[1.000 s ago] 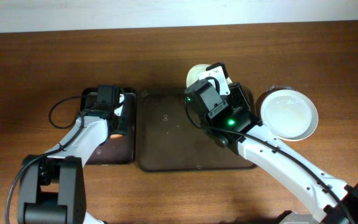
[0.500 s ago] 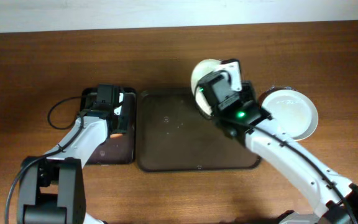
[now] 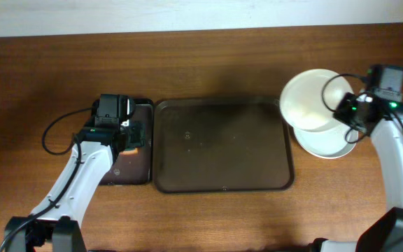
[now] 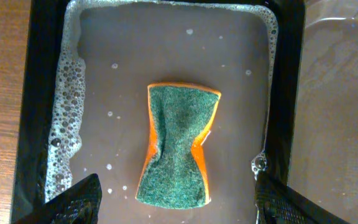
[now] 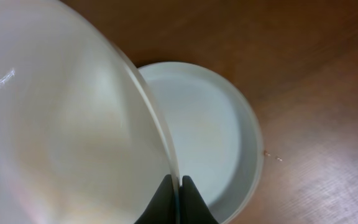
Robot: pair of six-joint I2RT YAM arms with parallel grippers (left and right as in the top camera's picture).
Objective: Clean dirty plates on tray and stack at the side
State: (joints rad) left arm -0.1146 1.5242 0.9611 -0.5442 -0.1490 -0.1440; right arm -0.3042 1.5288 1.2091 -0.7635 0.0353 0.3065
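My right gripper comes down next and sets the tilted plain white plate onto the white plate (image 5: 197, 138) beside the tray, since the held one still hangs above it.
The dark brown tray (image 3: 222, 143) lies mid-table with no plates on it. My right gripper (image 3: 346, 115) (image 5: 178, 186) is shut on the rim of a plain white plate (image 3: 312, 98) (image 5: 73, 124), which hangs tilted over another white plate (image 3: 327, 142) (image 5: 213, 134) resting on the table right of the tray. My left gripper (image 3: 126, 136) (image 4: 178, 202) is open above a green-orange sponge (image 4: 179, 146). Its fingertips (image 4: 73, 202) stand wide on either side of the sponge's near end and do not touch it.
The sponge lies in soapy water in a small black tray (image 3: 142, 171) (image 4: 39, 93) just left of the brown tray. A black cable (image 3: 58, 129) loops left of my left arm. Bare wooden table (image 3: 187, 63) surrounds both trays.
My left jaws have opened and the sponge now lies free in the black tray. My right arm carried the white plate from the tray's far edge rightward over the plate on the table.
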